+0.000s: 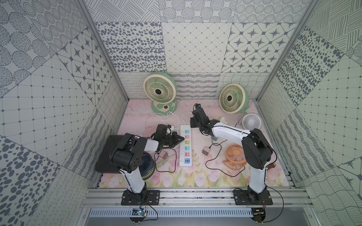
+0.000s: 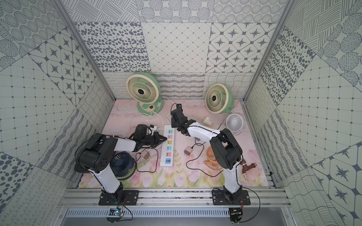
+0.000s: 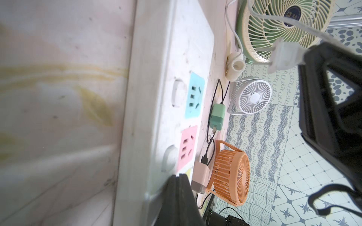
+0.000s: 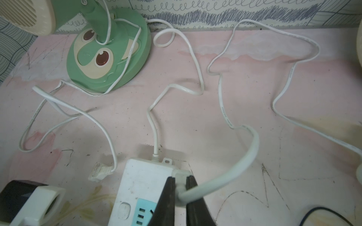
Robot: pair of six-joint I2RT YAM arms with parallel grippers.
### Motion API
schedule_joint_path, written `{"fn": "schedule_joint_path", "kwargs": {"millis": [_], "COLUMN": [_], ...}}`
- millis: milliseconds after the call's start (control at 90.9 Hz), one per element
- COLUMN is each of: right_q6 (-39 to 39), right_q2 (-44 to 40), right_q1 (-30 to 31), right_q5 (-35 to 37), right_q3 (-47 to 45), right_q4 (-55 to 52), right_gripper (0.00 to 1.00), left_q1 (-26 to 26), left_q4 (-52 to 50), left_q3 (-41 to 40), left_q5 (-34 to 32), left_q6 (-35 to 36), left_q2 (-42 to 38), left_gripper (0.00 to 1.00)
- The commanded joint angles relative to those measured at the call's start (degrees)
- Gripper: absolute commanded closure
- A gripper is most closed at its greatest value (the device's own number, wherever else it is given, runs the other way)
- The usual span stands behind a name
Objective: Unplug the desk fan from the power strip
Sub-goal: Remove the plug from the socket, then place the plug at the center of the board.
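Note:
I will next move my right gripper away from the power strip (image 1: pixel 185 145) and down over the bare tabletop beside it, then let go of the white plug, because it is clear of the sockets.
The long white power strip (image 1: pixel 185 145) (image 2: pixel 168 148) lies mid-table, and the sockets that show are empty. My left gripper (image 1: pixel 183 139) (image 3: pixel 179 178) is shut, its tips pressed down on the strip's top (image 3: pixel 166 78) with nothing between them. My right gripper (image 1: pixel 193 126) (image 4: pixel 179 182) is shut on a white plug (image 4: pixel 181 187) (image 3: pixel 282 56), held in the air just above the strip's far end (image 4: pixel 141 176). The plug's white cord (image 4: pixel 252 144) winds back toward the right-hand green desk fan (image 1: pixel 233 98) (image 2: pixel 218 98).
A second green fan (image 1: pixel 159 88) stands at the back left, its flat plug (image 4: pixel 98 172) loose on the mat beside the strip. A white mini fan (image 1: pixel 252 122), an orange fan (image 1: pixel 235 154), a dark fan (image 2: pixel 122 164), loose adapters (image 1: pixel 205 151) and black cables surround the strip.

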Motion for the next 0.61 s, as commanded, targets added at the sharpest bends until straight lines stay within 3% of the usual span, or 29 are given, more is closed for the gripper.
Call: {"fn": "schedule_joint_path", "kwargs": {"millis": [0, 143, 385, 594], "right_q6": [1.7, 5.2, 6.0, 5.2], "right_q2": [0.4, 2.8, 4.5, 3.1], "right_q1": [-3.8, -9.5, -13.4, -14.4], "right_q5": [-7.3, -14.0, -16.4, -16.5], "right_q3": [0.3, 0.7, 0.3, -0.7], "right_q4": [1.9, 1.4, 0.2, -0.9], "right_gripper": [0.86, 0.83, 0.78, 0.6], "left_q1": [0.9, 1.3, 3.5, 6.2], "left_q4": [-8.8, -13.7, -20.1, -22.5], "left_q3": [-0.4, -0.6, -1.4, -1.3], "left_q5": [-4.5, -8.3, -14.8, -15.9], "left_q6": [5.5, 10.5, 17.9, 21.7], "left_q2": [-3.6, -10.0, -20.6, -24.5], "left_gripper": [1.0, 1.0, 1.0, 1.0]}}
